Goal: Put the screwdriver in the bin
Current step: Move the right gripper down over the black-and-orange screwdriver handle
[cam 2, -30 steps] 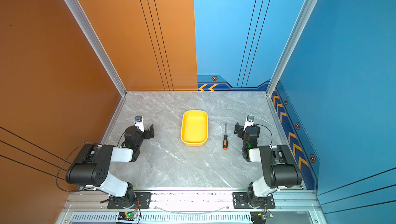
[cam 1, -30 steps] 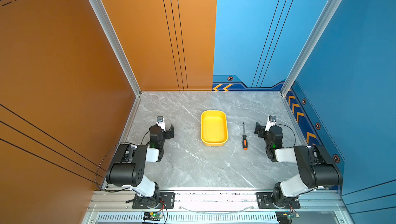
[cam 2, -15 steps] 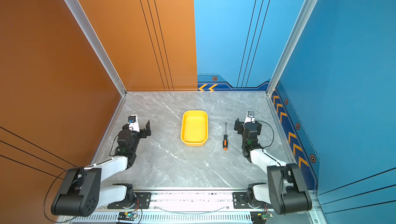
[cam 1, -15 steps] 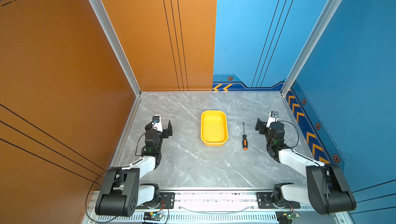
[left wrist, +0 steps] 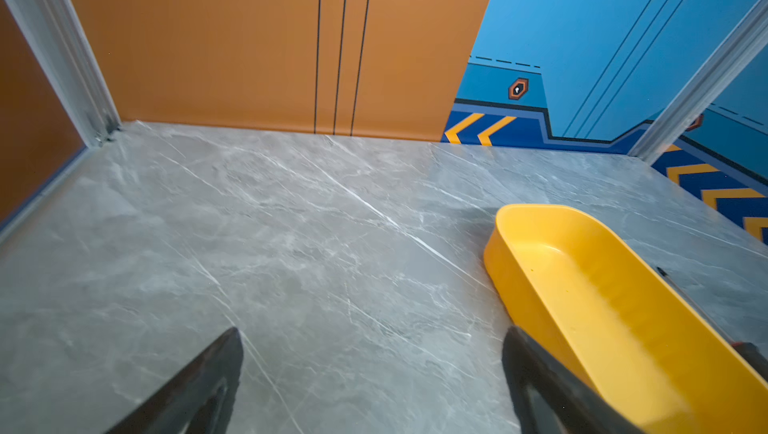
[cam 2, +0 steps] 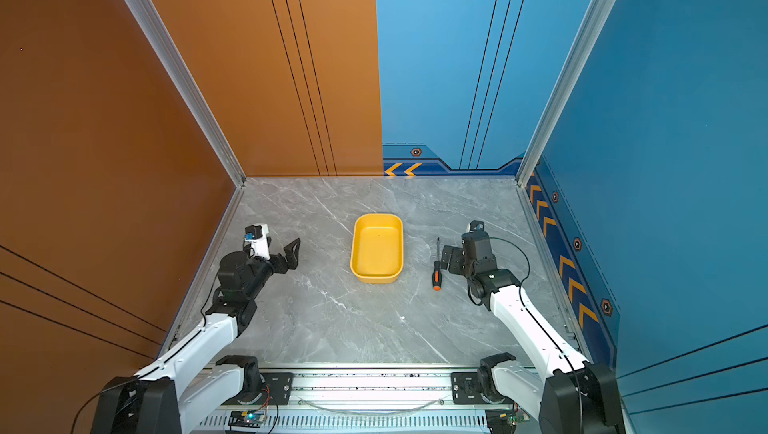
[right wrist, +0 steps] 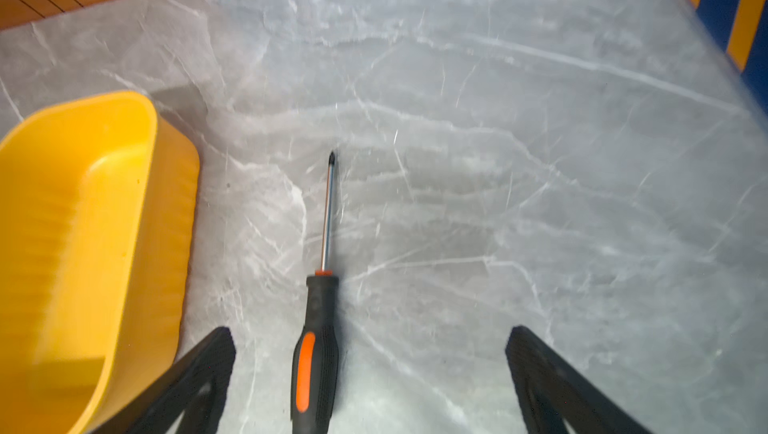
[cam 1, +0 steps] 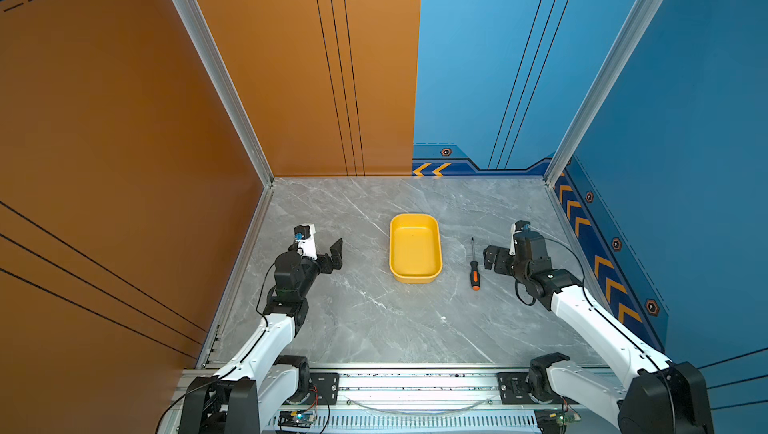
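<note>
My right gripper shifts toward the bin to centre the fingers next, then lowers and closes, as the black-and-orange handle [cam 1: 474, 274] [right wrist: 316, 349] lies below it and nearer its bin-side finger.
The screwdriver [cam 1: 474, 275] [cam 2: 436, 276] lies flat on the grey marble table just right of the bin, tip pointing to the back wall. The bin [cam 1: 415, 278] [cam 2: 376, 279], a shallow yellow tray, stands empty mid-table. My right gripper [cam 1: 496, 259] [cam 2: 453, 259] is open, hovering close to the right of the handle without touching it. In the right wrist view the black-and-orange handle [right wrist: 316, 349] shows between the spread fingers, nearer one of them, with my right gripper [right wrist: 370, 330] empty. My left gripper [cam 1: 322, 251] [cam 2: 278, 251] [left wrist: 372, 332] is open and empty, left of the bin [left wrist: 498, 270].
The orange wall runs along the left and half the back, the blue wall [cam 1: 623, 245] with chevron trim along the right. An aluminium rail [cam 1: 415, 382] carrying both arm bases lines the table's front edge.
Both arms have unfolded and swung their elbows toward the front. The right gripper has shifted left toward the screwdriver. Screwdriver and bin have not moved.
</note>
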`<action>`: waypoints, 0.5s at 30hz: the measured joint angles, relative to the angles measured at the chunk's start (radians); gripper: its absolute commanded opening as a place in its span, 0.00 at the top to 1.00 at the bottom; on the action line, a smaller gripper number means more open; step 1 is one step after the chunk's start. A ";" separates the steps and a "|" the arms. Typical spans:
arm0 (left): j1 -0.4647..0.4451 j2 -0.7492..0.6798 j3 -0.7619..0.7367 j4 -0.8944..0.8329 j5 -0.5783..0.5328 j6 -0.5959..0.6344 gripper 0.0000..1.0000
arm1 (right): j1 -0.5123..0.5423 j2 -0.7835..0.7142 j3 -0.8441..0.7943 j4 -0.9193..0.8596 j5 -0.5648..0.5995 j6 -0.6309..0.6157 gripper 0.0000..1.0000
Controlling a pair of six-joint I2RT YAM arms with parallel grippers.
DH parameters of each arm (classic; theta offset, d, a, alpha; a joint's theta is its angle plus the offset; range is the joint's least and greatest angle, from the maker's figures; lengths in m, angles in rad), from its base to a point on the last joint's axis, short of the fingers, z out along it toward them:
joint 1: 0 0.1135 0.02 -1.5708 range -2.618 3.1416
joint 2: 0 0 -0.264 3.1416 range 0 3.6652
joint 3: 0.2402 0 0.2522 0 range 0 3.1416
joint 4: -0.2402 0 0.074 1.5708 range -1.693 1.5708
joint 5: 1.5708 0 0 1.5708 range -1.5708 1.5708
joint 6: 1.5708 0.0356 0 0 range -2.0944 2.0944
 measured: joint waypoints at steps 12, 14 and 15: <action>-0.019 0.101 0.018 -0.065 0.094 -0.114 0.02 | 0.122 0.156 -0.049 0.026 -0.002 0.094 0.08; -0.019 0.116 0.025 -0.070 0.101 -0.117 0.02 | 0.140 0.201 -0.045 0.032 0.003 0.099 0.09; -0.019 0.122 0.029 -0.071 0.104 -0.117 0.02 | 0.150 0.227 -0.040 0.033 0.009 0.103 0.10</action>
